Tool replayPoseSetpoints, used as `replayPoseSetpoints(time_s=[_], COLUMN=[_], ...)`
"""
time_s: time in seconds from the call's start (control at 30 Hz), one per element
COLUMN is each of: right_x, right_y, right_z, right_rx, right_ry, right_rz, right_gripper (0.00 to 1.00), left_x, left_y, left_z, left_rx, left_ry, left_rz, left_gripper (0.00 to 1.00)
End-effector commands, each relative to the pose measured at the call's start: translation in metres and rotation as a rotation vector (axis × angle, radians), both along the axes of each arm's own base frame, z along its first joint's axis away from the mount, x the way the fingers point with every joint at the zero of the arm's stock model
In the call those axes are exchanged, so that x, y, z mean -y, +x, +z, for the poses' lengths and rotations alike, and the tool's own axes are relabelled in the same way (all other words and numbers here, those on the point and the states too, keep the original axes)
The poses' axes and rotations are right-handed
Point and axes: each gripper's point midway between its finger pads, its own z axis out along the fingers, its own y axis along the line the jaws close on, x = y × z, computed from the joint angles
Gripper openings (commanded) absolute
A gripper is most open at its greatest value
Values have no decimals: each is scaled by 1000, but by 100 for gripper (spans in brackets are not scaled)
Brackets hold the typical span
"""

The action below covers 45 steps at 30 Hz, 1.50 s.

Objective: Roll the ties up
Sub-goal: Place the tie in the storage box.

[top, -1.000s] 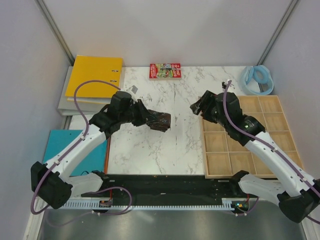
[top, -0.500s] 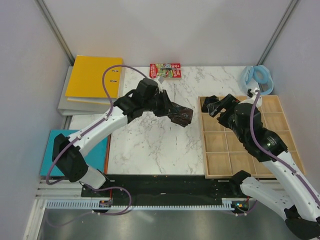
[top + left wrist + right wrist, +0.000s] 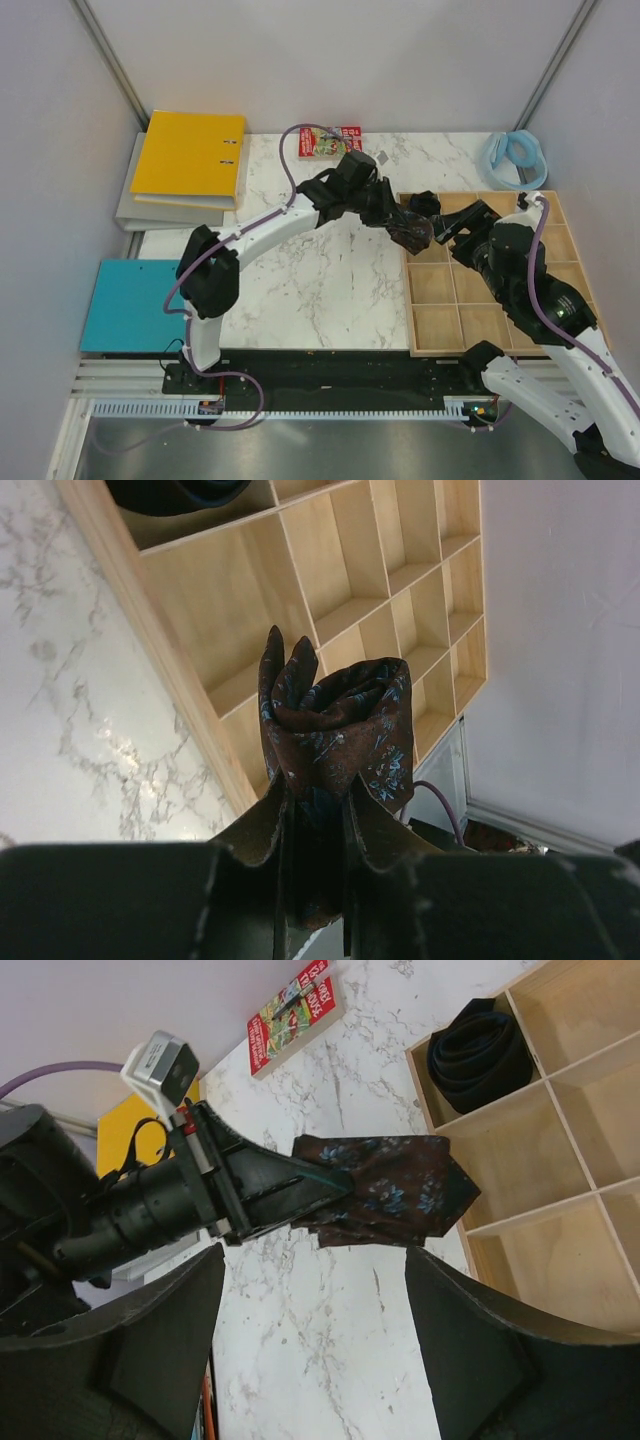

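Note:
Next, my left gripper will go right in the top view over the tray's empty edge section (image 3: 435, 252) (image 3: 225, 605) beside the second tie, lower and release, since that section lies below.
A dark brown tie with blue flecks, rolled into a coil (image 3: 340, 720), is pinched in my left gripper (image 3: 318, 790), which is shut on it. In the top view the coil (image 3: 412, 233) hangs over the left edge of the wooden compartment tray (image 3: 410, 300). A second dark rolled tie (image 3: 480, 1053) lies in the tray's far left compartment. My right gripper (image 3: 315, 1260) stands open and empty just right of the held coil (image 3: 390, 1195), its fingers (image 3: 470, 1350) spread wide above the tray.
A yellow binder (image 3: 190, 155) on a grey one lies far left, with a teal folder (image 3: 130, 305) nearer. A red book (image 3: 330, 142) sits at the back edge. A pale blue looped band (image 3: 517, 157) is beyond the tray. Grey walls close in both sides.
My left arm has carried the rolled tie rightward from the table's middle to the tray's left edge. The right arm has pulled back over the tray, its jaws slightly wider.

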Motion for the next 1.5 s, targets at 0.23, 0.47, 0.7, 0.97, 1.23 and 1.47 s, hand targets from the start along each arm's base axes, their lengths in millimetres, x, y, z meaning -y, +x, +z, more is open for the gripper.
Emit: replayPoseSetpoints(time_s=[0.23,0.47,0.7,0.97,1.23,1.47], right_x=[11,13,10,9,3,0], right_y=[-8,-11,-10,-9,-5,-3], right_z=[-10,-15,-22,-26,-31,-34], right_rx=[-20,-28,-47,-54,-67,-76], right_ry=[-29,-34,-42,-48,-39,-38], right_rz=[-25,-25,-14,-14,1,9], right_gripper=[81,82,82,82,82,82], left_x=[69,84,81,65,71,74], left_y=[24,40,43,41,25,14], left_z=[-19,-63,-107,-137,-152,-132], left_rx=[-34,-77,-90,-45,-45,15], left_ry=[-96,-56,70,223,259,255], left_rz=[-30,16,100,140,69,24], left_gripper=[2,2,2,2,8,57])
